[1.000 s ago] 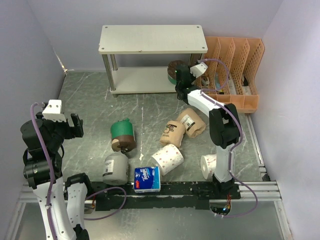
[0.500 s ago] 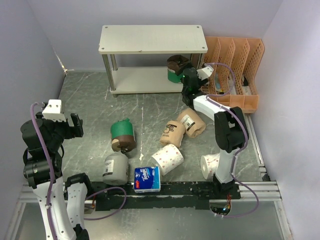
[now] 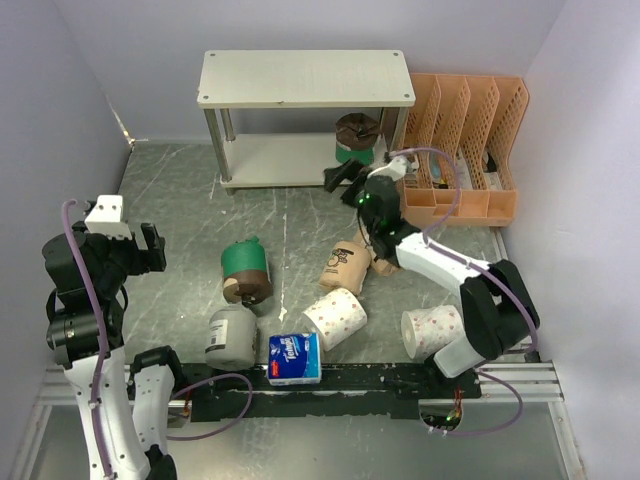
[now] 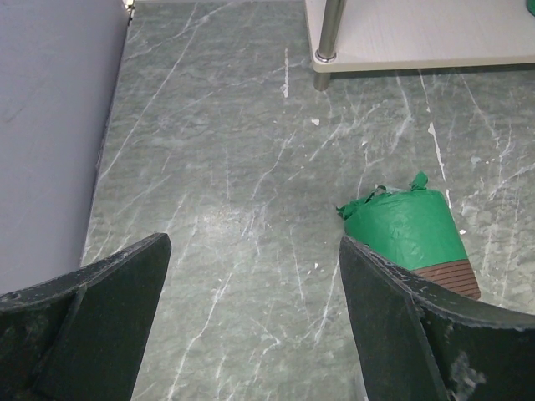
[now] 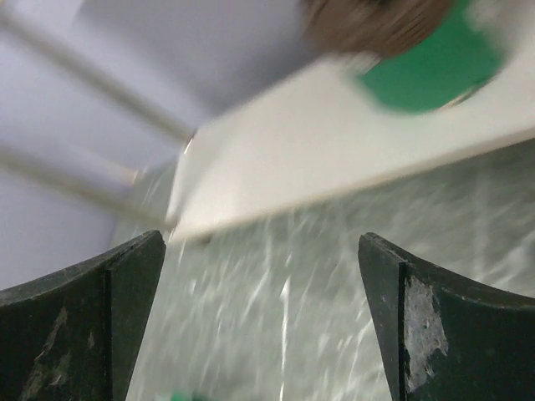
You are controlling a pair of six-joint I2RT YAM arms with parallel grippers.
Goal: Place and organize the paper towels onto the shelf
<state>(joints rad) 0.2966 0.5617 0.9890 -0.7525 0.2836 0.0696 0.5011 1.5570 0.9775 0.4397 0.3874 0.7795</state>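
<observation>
The roll still lies off the shelf, so the robot's right gripper next needs to go back and left in the top view, then down onto the brown-and-green roll's brown end (image 3: 250, 288).
The shelf (image 3: 305, 78) stands at the back of the table. One brown-and-green paper towel roll (image 3: 357, 138) sits upright at the right end of its lower board (image 3: 275, 160), free of any gripper. My right gripper (image 3: 338, 176) hangs open and empty just in front of that board; its blurred wrist view shows the roll (image 5: 410, 50) up on the board (image 5: 334, 159), beyond the gripper (image 5: 259, 326). My left gripper (image 3: 150, 250) is open and empty at the left. In its wrist view the gripper (image 4: 255, 326) is over bare floor, left of a second brown-and-green roll (image 4: 410, 234).
Loose on the floor lie the brown-and-green roll (image 3: 245, 270), a grey roll (image 3: 232, 337), a blue-and-white pack (image 3: 295, 358), two white dotted rolls (image 3: 335, 317) (image 3: 432, 330) and two tan kraft rolls (image 3: 345, 265) (image 3: 385, 250). An orange file organizer (image 3: 470, 140) stands right of the shelf.
My right gripper opened and let go of the brown-and-green roll on the lower board, then drew back toward the front and left. The left arm stayed still.
</observation>
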